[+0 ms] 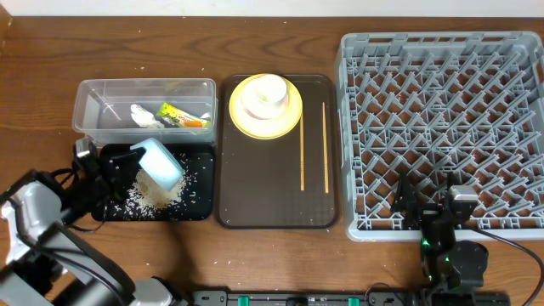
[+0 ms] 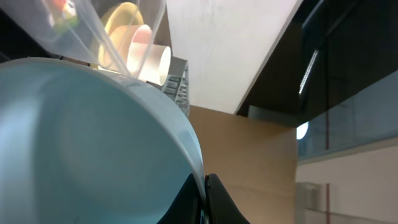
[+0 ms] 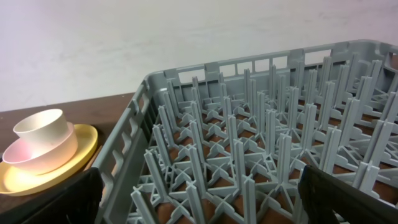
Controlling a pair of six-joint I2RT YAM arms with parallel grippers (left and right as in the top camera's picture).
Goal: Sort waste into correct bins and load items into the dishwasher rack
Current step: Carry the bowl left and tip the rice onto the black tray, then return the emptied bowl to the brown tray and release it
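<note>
The left gripper swings to the right in the overhead view to the serving tray's bare spot next, then levels the bowl, lowers it and releases.
My left gripper (image 1: 138, 158) is shut on the rim of the light-blue bowl (image 1: 161, 163), which is tipped over the black tray (image 1: 201, 170). Whitish rice scraps (image 1: 153, 197) lie in that tray. The clear tub (image 1: 92, 106) holds the white tissue (image 1: 141, 113) and the green-and-orange wrapper (image 1: 183, 116). The yellow plate (image 1: 240, 116) carries the pink bowl (image 1: 249, 105) with the white cup (image 1: 266, 92) in it. Two chopsticks (image 1: 303, 149) lie beside it. My right gripper (image 1: 423, 204) stands open over the front edge of the grey rack (image 1: 442, 119), with only pegs between its fingers.
The plate and chopsticks rest on a dark brown serving tray (image 1: 263, 191) between the bins and the rack. In the left wrist view the bowl (image 2: 81, 143) fills the lower left of the picture. Bare wooden table lies in front of the trays.
</note>
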